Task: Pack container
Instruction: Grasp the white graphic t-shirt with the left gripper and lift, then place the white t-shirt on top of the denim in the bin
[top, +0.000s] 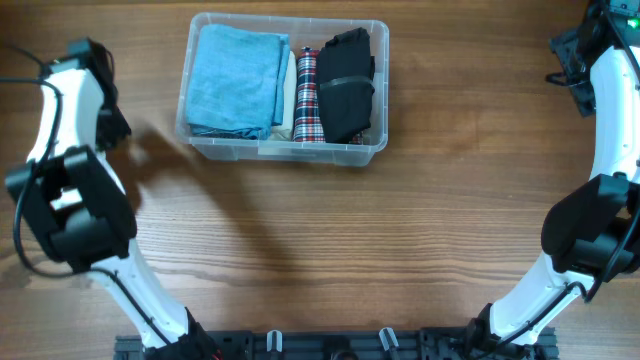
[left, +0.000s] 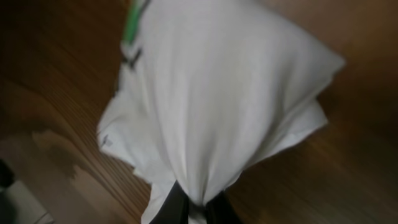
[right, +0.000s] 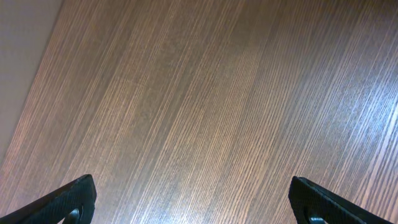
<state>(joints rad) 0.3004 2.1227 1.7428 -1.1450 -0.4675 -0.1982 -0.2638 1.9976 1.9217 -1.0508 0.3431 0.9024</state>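
Observation:
I should next lift the white garment from outside the container with my left gripper. Then I should lower it onto the folded blue garment (top: 237, 79) and open the gripper.
The clear container (top: 285, 150) stands at the back middle of the table. It holds a folded blue garment (top: 235, 80), a cream piece (top: 288, 95), a red plaid roll (top: 308, 95) and a black garment (top: 347, 85). My left gripper (left: 193, 208) is shut on a bunched edge of a white garment (left: 217, 93), which hangs over the wood. In the overhead view the left gripper (top: 108, 122) is at the far left, left of the container, and the white garment cannot be told from the arm. My right gripper (right: 193, 199) is open and empty over bare wood, at the far right back (top: 575, 60).
The wooden table (top: 330, 250) runs across the whole view. The left arm's elbow (top: 70, 210) stands at the left edge and the right arm's elbow (top: 590, 235) at the right edge. A pale strip beyond the table edge (right: 18, 62) shows in the right wrist view.

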